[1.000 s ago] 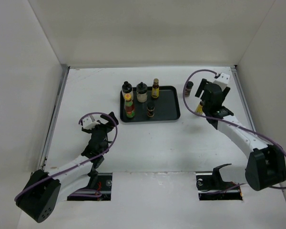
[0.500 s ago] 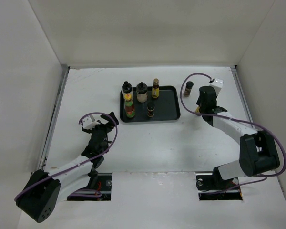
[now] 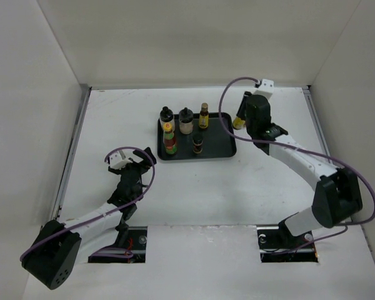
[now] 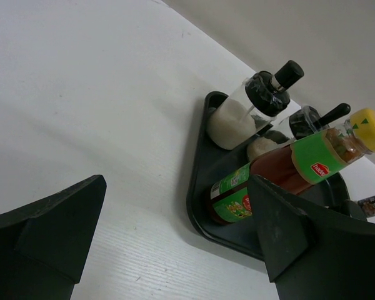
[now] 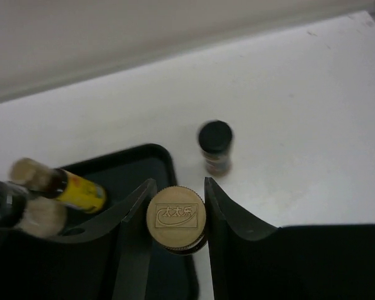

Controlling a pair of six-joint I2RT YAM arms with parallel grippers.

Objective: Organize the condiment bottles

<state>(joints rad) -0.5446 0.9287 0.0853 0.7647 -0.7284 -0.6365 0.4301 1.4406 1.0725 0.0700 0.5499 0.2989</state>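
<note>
The robot's right gripper will next move down and to the left in the top view and then release, as the tray's bare far corner is below it on that side.
Five condiment bottles stand on the black tray (image 3: 219, 142): two pale black-capped ones (image 3: 167, 117) (image 3: 186, 120), a slim yellow-labelled one (image 3: 204, 116), the red-green one (image 3: 169, 142) and a short brown one (image 3: 197, 145). My right gripper (image 3: 241, 117) (image 5: 176, 209) is shut on another slim bottle's gold cap (image 5: 175, 217), above the tray's right rim (image 5: 165, 156). A short dark-capped bottle (image 5: 215, 147) stands on the table just beyond. My left gripper (image 3: 142, 157) (image 4: 175, 187) hangs open and empty near the tray's front left corner (image 4: 197, 187), facing the red-green bottle (image 4: 281, 175).
White walls enclose the table on the left, back and right. The right arm's purple cable (image 3: 228, 94) loops above the tray's back right corner. Bare tray floor lies at its right half.
My right gripper has shut on the slim bottle and carried it left from the table's right side to the tray's right edge. The left arm has not moved.
</note>
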